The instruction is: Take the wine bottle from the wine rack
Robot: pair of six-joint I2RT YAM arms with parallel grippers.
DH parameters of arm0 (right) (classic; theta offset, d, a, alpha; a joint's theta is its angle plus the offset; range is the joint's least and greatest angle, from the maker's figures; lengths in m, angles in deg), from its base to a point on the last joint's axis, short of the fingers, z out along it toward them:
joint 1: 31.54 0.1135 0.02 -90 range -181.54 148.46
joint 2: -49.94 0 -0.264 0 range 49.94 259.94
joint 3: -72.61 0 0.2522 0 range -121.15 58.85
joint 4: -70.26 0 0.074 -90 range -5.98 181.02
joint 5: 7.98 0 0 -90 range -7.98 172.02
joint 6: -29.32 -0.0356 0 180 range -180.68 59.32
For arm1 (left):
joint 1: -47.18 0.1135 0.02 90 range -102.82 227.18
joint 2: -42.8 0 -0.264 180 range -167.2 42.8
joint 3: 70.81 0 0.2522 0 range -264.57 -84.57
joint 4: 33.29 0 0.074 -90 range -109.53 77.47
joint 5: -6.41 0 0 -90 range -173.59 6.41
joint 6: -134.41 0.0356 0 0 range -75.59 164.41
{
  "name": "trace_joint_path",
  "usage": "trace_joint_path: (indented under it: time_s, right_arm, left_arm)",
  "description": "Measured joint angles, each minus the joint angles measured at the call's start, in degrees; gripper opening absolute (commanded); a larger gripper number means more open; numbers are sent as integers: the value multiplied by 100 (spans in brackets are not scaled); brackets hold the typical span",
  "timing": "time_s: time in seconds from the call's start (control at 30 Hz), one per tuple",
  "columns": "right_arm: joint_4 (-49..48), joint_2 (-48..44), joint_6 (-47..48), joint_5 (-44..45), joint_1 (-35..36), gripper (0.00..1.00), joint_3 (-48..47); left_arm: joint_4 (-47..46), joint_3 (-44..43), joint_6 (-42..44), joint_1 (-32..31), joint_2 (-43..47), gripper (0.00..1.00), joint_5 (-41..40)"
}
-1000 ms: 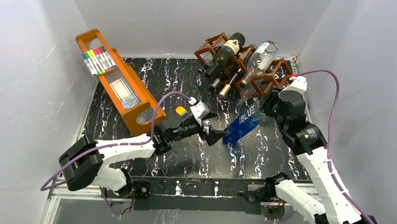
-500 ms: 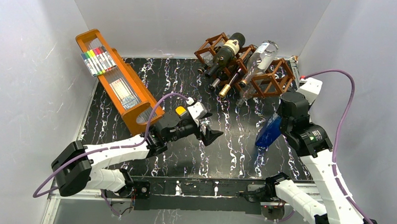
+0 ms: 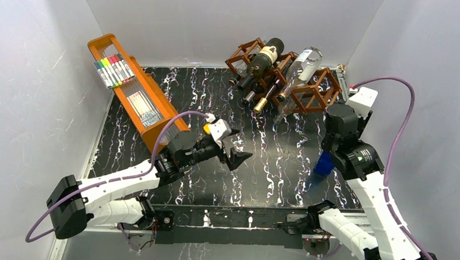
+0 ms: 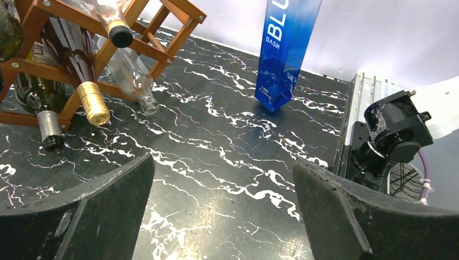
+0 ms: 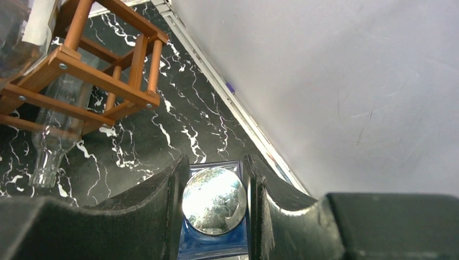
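I need to move my right gripper toward the wall beside the blue bottle next, then lower the bottle's bottom onto the empty tabletop there and let go.
The wine rack [image 3: 311, 90] stands at the back right, holding a dark wine bottle [image 3: 264, 57], a clear bottle [image 3: 300, 65] and a gold-capped bottle [image 3: 261, 103]. It also shows in the left wrist view [image 4: 33, 28] and the right wrist view [image 5: 81, 60]. My right gripper [image 3: 329, 151] is shut on the silver-capped neck [image 5: 212, 200] of a blue bottle [image 3: 324, 165]. The blue bottle [image 4: 287, 54] is upright, with its base at the table in front of the rack's right end. My left gripper [image 3: 238, 146] is open and empty over the table's middle; its jaws [image 4: 223, 162] are wide apart.
An orange tray [image 3: 153, 113] with coloured markers [image 3: 114, 71] leans at the back left. The right wall runs close beside the blue bottle. The right arm's base [image 4: 392, 135] sits at the table's near edge. A clear bottle's mouth [image 5: 46, 173] hangs below the rack.
My right gripper has swung the blue bottle from a slant near the table's middle to upright at the right side. My left gripper has drawn back a little to the left, still open.
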State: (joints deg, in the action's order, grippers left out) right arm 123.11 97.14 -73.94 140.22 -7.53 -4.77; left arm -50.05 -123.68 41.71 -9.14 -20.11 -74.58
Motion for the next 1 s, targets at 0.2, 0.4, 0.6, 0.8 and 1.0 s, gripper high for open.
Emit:
trace_joint_path:
  time_s: [0.2,0.4,0.6,0.8,1.0]
  right_arm:
    - [-581,313,201,-46,-282,0,0]
    - [-964,817,83,-1062,-2050,0,-9]
    - [-1067,1071,7,-1521,-2798,0,-164]
    - [-1279,1145,-70,-1840,-3246,0,-164]
    - [-1392,1202,-15,-1967,-3305,13,-162]
  left_arm:
    - [129,90,-4,0,369,98,0]
    - [299,138,13,0,702,98,26]
    - [468,223,59,0,997,98,44]
    - [551,223,79,0,1193,98,44]
    - [540,321,79,0,1346,98,44]
